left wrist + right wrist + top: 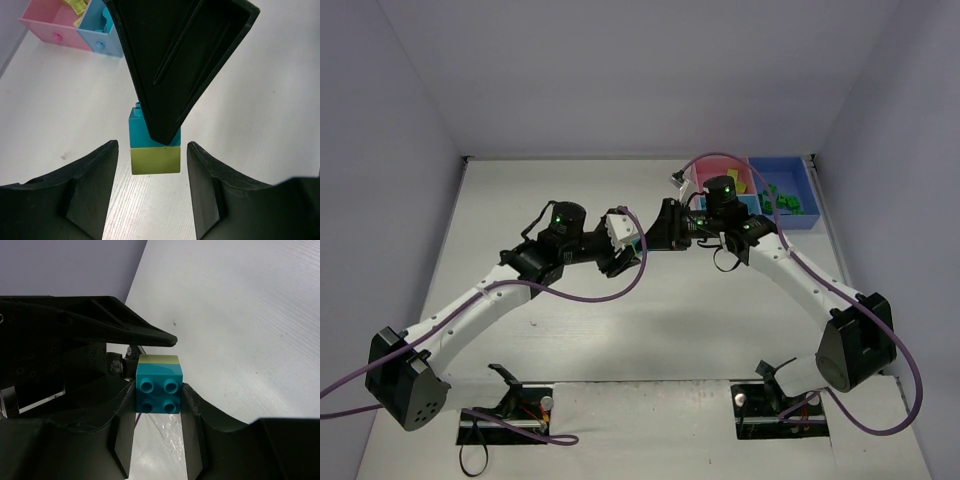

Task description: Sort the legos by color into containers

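Next I need to pull my right gripper away from the left gripper, over the light blue tray to release, as that lies to its right in the top view.
My right gripper (157, 412) is shut on the cyan-blue brick (158, 390) of a two-colour lego and holds it above the table. Its yellow-green brick (159, 360) points toward my left gripper. In the left wrist view the left gripper (152, 185) is open, its fingers (90, 190) standing either side of the yellow-green brick (155, 160) with gaps on both sides. The cyan brick (137, 131) is partly hidden by the right finger (175, 60). In the top view both grippers (630, 245) (660, 235) meet mid-table and hide the piece.
The joined containers stand at the back right: the pink tray (715, 182) with yellow-green bricks (733, 181), the light blue tray (752, 203), and the darker blue tray (790, 190) with green bricks (782, 203). The pink tray (47, 20) and light blue tray (97, 25) also show in the left wrist view.
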{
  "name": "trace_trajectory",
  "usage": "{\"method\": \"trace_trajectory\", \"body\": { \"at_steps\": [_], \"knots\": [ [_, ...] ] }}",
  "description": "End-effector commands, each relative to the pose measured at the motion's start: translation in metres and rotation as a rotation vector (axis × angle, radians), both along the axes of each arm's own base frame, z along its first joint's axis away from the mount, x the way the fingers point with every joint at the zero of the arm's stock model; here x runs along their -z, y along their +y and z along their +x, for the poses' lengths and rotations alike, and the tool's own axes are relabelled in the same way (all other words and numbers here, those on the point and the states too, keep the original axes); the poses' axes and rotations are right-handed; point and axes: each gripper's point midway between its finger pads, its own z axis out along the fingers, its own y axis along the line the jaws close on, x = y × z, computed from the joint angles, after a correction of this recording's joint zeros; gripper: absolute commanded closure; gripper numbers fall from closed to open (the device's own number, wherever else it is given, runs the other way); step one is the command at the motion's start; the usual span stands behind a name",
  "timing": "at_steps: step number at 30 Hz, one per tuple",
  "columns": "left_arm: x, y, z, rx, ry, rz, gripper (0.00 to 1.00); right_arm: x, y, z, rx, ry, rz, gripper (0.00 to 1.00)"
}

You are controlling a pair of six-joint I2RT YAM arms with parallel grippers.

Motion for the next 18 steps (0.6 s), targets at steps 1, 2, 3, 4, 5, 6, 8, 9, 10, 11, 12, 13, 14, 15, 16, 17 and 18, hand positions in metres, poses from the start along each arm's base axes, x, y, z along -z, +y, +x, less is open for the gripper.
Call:
{"method": "trace_trajectory", "body": {
  "at_steps": [1, 2, 3, 4, 5, 6, 8, 9, 10, 11, 12, 13, 14, 15, 16, 17, 18],
  "knots": [
    [-0.020, 0.000, 0.006, 0.005, -0.066, -0.032, 0.50, -0.026, 0.007, -0.001, -0.043, -0.091, 0.059, 1.00],
    [-0.019, 0.000, 0.008, 0.000, -0.065, -0.030, 0.52, -0.026, 0.008, -0.001, -0.044, -0.091, 0.059, 1.00],
    [-0.018, -0.001, 0.008, -0.001, -0.061, -0.029, 0.55, -0.024, 0.007, -0.001, -0.043, -0.088, 0.057, 1.00],
    [-0.017, -0.002, 0.011, -0.001, -0.060, -0.026, 0.58, -0.024, 0.007, -0.001, -0.043, -0.085, 0.057, 1.00],
    [-0.017, -0.003, 0.012, -0.006, -0.054, -0.030, 0.60, -0.023, 0.007, -0.001, -0.043, -0.084, 0.057, 1.00],
    [-0.015, -0.004, 0.013, -0.007, -0.050, -0.028, 0.64, -0.022, 0.007, -0.001, -0.042, -0.081, 0.055, 1.00],
    [-0.017, -0.005, 0.014, -0.009, -0.047, -0.038, 0.80, -0.023, 0.007, -0.001, -0.042, -0.084, 0.056, 1.00],
    [-0.017, -0.006, 0.015, -0.010, -0.046, -0.042, 0.84, -0.022, 0.007, -0.001, -0.042, -0.081, 0.055, 1.00],
    [-0.017, -0.007, 0.016, -0.013, -0.048, -0.046, 0.88, -0.023, 0.007, -0.001, -0.043, -0.086, 0.055, 1.00],
    [-0.016, -0.007, 0.017, -0.017, -0.045, -0.045, 0.97, -0.023, 0.006, 0.000, -0.040, -0.089, 0.053, 1.00],
    [-0.013, -0.007, 0.017, -0.019, -0.036, -0.041, 1.00, -0.022, 0.005, 0.002, -0.032, -0.093, 0.049, 1.00],
    [-0.011, -0.007, 0.018, -0.023, -0.031, -0.037, 1.00, -0.023, 0.004, 0.003, -0.030, -0.096, 0.050, 1.00],
    [-0.007, -0.006, 0.017, -0.025, -0.023, -0.032, 1.00, -0.022, 0.003, 0.004, -0.026, -0.098, 0.048, 1.00],
    [-0.005, -0.006, 0.017, -0.027, -0.020, -0.031, 1.00, -0.022, -0.002, 0.009, -0.009, -0.100, 0.045, 1.00],
    [-0.003, -0.005, 0.016, -0.028, -0.020, -0.029, 1.00, -0.023, -0.005, 0.012, -0.002, -0.103, 0.043, 1.00],
    [0.002, -0.004, 0.015, -0.031, -0.013, -0.023, 1.00, -0.023, -0.008, 0.016, 0.009, -0.106, 0.039, 1.00],
    [0.002, -0.001, 0.016, -0.043, -0.019, -0.024, 1.00, -0.023, -0.018, 0.024, 0.035, -0.110, 0.032, 1.00]
  ]
}}
